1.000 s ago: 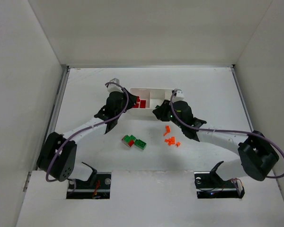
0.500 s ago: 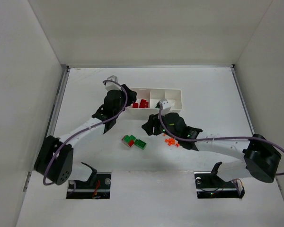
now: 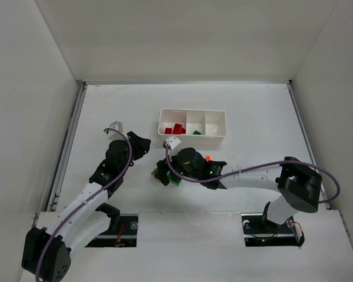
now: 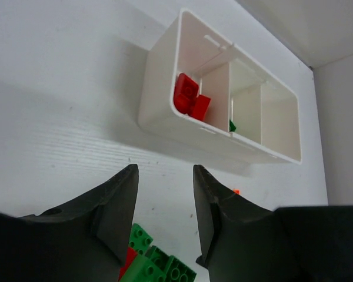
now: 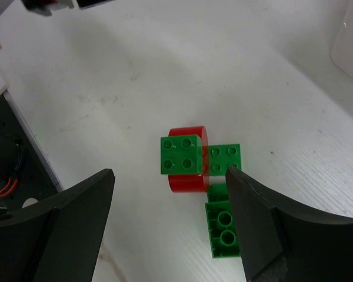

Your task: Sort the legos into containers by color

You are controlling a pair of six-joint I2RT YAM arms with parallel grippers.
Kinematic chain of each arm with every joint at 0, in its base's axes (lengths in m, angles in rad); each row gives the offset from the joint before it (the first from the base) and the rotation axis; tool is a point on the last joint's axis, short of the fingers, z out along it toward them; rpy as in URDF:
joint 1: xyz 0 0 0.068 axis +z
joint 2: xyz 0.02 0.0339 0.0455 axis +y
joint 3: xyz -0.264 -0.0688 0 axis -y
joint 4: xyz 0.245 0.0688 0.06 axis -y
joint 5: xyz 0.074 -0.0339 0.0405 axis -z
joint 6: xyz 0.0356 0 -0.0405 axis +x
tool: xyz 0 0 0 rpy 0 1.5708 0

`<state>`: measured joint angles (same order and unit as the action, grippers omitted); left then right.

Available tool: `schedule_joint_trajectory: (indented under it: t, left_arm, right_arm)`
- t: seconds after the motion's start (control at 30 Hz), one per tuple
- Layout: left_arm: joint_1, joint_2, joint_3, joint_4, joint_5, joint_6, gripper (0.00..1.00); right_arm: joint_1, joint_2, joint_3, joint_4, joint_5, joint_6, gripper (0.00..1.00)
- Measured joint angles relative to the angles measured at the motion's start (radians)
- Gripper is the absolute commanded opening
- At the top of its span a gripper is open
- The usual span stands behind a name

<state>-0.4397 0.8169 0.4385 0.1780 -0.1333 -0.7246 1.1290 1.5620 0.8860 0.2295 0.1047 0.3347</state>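
Note:
I will bring my right gripper down onto the green brick atop the red curved piece and close, because that green brick stands raised between my spread fingers.
The containers are one white three-part tray (image 3: 214,113) at the back middle. Its left compartment holds red legos (image 3: 175,128), and one green piece (image 3: 196,133) lies in the middle compartment. A cluster of green and red legos (image 3: 160,177) lies on the table. My right gripper (image 3: 166,171) hangs over that cluster, open wide and holding nothing. In the right wrist view a green brick (image 5: 179,154) sits on a red curved piece (image 5: 187,181) between the spread fingers (image 5: 82,217). My left gripper (image 4: 165,169) is open and empty, left of the cluster, facing the tray (image 4: 159,88).
An orange piece (image 3: 207,158) shows beside the right arm; other orange pieces are hidden under it. Another green brick (image 5: 225,229) lies hollow side up near the right finger. White walls close the table at back and sides.
The left arm has drawn back from the tray toward the front left. The right arm has swung from the tray's right end to above the green and red cluster. Both grippers have opened.

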Motion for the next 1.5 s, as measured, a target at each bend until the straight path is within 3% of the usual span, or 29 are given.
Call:
schedule_joint_trajectory:
  t: [0.33, 0.53, 0.87, 1.17, 1.37, 1.5]
  left_arm:
    - [0.074, -0.064, -0.041, -0.071, 0.082, -0.045, 0.39]
    - [0.103, -0.074, -0.059, -0.076, 0.113, -0.06, 0.39]
    - [0.118, -0.074, -0.059, -0.079, 0.134, -0.063, 0.39]
    - [0.124, -0.074, -0.059, -0.079, 0.135, -0.063, 0.41]
    - [0.134, -0.078, -0.059, -0.079, 0.145, -0.063, 0.45]
    - [0.141, -0.091, -0.051, -0.08, 0.152, -0.064, 0.49]
  right_arm:
    - [0.0, 0.154, 0.11, -0.066, -0.001, -0.027, 0.76]
    - [0.0, 0.201, 0.135, -0.108, -0.002, -0.033, 0.67]
    - [0.006, 0.265, 0.198, -0.159, -0.006, -0.033, 0.6]
    - [0.018, 0.29, 0.243, -0.186, 0.011, -0.051, 0.29]
    - [0.017, 0.277, 0.244, -0.203, 0.026, -0.045, 0.25]
    - [-0.012, 0.181, 0.222, -0.199, 0.012, -0.013, 0.26]
